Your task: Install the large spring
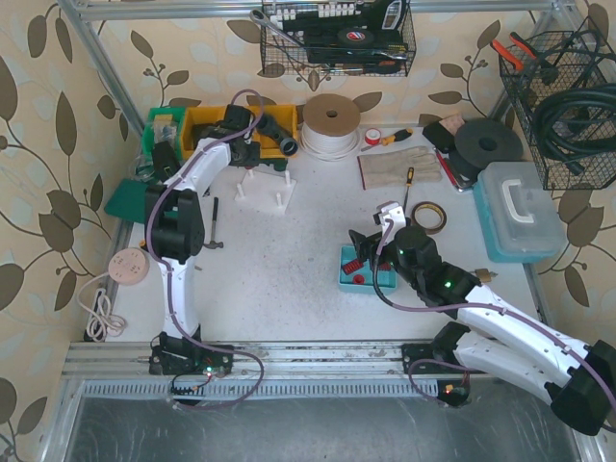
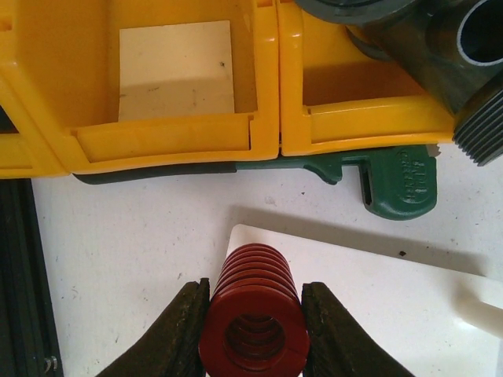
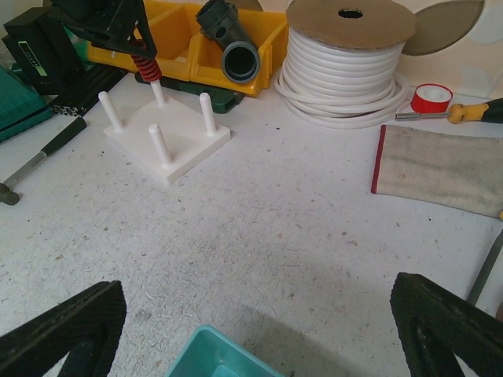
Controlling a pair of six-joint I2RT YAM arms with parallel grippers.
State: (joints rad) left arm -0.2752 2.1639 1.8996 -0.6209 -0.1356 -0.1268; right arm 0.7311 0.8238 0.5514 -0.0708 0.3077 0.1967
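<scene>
I need to lower my left gripper over the back peg (image 3: 158, 93) before I open its fingers to let go of the large red spring (image 3: 146, 69), because the spring hangs upright in line with that peg and is still up at its top.
My left gripper (image 2: 255, 323) is shut on the large red spring (image 2: 255, 314), its pads on both sides of the coil. It holds the spring over the back left corner of the white peg base (image 2: 377, 298). In the right wrist view the spring (image 3: 146, 69) hangs upright under the left gripper (image 3: 118, 23), around the tip of the back peg (image 3: 158, 92). The tip of the peg has entered the coil. In the top view the base (image 1: 265, 188) lies in front of the yellow bins. My right gripper (image 3: 259, 314) is open and empty above the teal tray (image 3: 212, 363).
Yellow bins (image 2: 181, 86) with a black pipe fitting (image 3: 232, 47) stand behind the base. A green clamp (image 2: 397, 181) lies under them. A white cable spool (image 3: 346, 63), a cloth (image 3: 440, 169), red tape (image 3: 431, 98) and a hammer (image 3: 39, 157) lie around.
</scene>
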